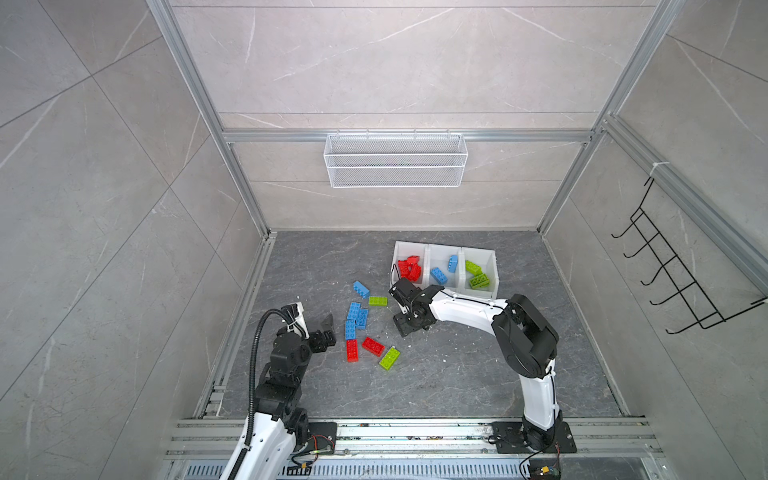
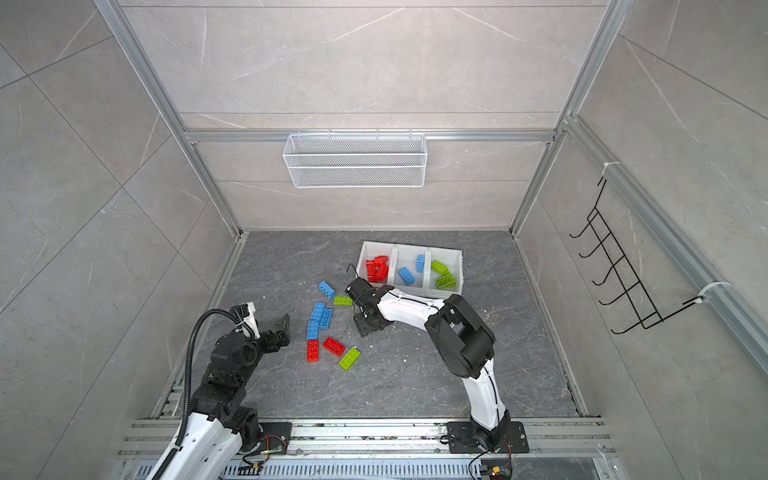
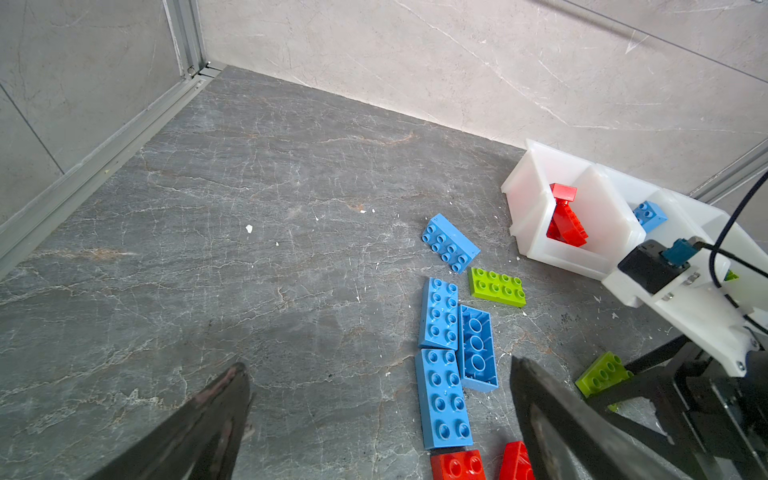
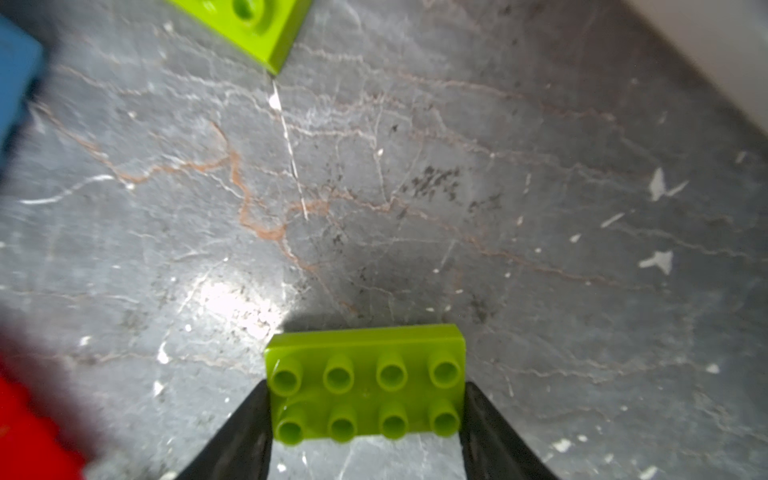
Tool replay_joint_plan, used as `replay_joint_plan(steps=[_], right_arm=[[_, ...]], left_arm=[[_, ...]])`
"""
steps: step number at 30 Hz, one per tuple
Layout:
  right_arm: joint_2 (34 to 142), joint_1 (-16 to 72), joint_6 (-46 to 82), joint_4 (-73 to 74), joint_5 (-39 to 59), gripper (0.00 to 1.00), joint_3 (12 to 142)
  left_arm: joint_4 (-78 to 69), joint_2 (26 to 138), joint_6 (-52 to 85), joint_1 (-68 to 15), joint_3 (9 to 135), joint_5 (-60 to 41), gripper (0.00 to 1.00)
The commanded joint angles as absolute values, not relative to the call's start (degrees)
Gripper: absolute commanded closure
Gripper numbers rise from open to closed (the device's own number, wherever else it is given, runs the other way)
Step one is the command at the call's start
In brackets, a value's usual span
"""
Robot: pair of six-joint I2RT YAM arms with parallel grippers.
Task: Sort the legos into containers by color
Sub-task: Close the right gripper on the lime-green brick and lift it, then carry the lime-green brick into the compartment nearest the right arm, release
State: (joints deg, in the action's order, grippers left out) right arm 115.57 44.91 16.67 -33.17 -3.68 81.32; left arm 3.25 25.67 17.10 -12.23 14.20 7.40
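My right gripper should lift the matching lime green lego, move it outward over the container with green legos and let go, because that container is outward of my gripper.
In the right wrist view my right gripper (image 4: 365,392) has a finger against each short end of a lime green lego (image 4: 365,374) lying studs-up on the floor. In both top views the gripper (image 1: 404,322) hides that brick. My left gripper (image 3: 380,365) hangs open over bare floor left of the loose legos, holding nothing. Loose legos lie between the arms: a blue one (image 1: 361,289), a green one (image 1: 377,301), three blue ones together (image 1: 355,318), two red ones (image 1: 372,346) and another green one (image 1: 389,358). The containers (image 1: 444,248) stand behind, holding red, blue and green legos from left to right.
A white wire mesh basket (image 1: 395,160) hangs on the back wall. A black hook rack (image 1: 681,270) hangs on the right wall. Aluminium frame rails (image 1: 249,307) line the floor's edges. Small white specks lie on the dark stone floor (image 1: 457,374).
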Motion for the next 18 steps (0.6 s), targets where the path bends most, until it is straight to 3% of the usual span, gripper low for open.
replay_joint_plan(steps=[1, 18], right_arm=[[110.39, 41.56, 16.09, -31.74, 1.51, 0.46, 81.57], [104.62, 16.39, 11.78, -30.76, 9.31, 0.47, 83.83]], left_arm=[[2.11, 25.23, 17.20, -12.12, 14.43, 7.58, 0.00], [2.29, 24.71, 17.31, -12.06, 14.26, 7.88, 0.00]])
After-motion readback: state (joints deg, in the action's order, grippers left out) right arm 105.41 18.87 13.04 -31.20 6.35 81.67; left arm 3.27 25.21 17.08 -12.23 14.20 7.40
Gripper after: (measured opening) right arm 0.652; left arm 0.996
